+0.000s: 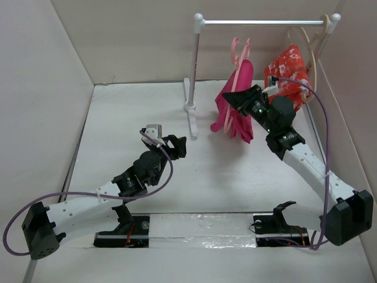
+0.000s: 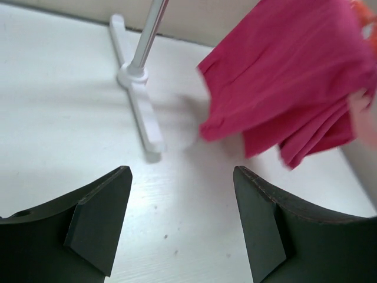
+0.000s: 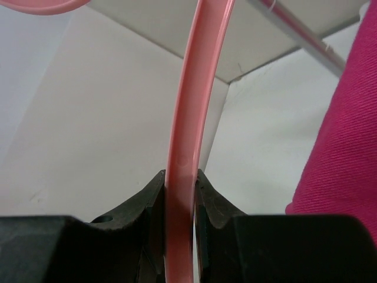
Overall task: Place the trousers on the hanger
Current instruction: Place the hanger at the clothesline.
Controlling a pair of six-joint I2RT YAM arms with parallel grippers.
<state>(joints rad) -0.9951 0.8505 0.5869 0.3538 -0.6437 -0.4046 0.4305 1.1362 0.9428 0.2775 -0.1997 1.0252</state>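
I need to move the hanger's hook outward over the bar [image 1: 245,23] with my right gripper before I open it.
The magenta-pink trousers [image 1: 235,106] hang draped over the light-pink hanger [image 1: 239,56], held in the air below the rail. My right gripper [image 1: 242,96] is shut on the hanger's arm; the right wrist view shows the pink bar [image 3: 187,135] pinched between both fingers, with trouser cloth [image 3: 347,147] at the right. My left gripper [image 1: 177,144] is open and empty over the table, left of the trousers. In the left wrist view the trousers [image 2: 288,76] hang ahead and to the right of the open fingers [image 2: 100,218].
A white clothes rack with a metal rail [image 1: 262,22] stands at the back; its post and foot [image 1: 191,109] are left of the trousers, and they show in the left wrist view [image 2: 138,100]. A beige hanger with a red-orange patterned garment [image 1: 290,68] hangs at the rail's right end.
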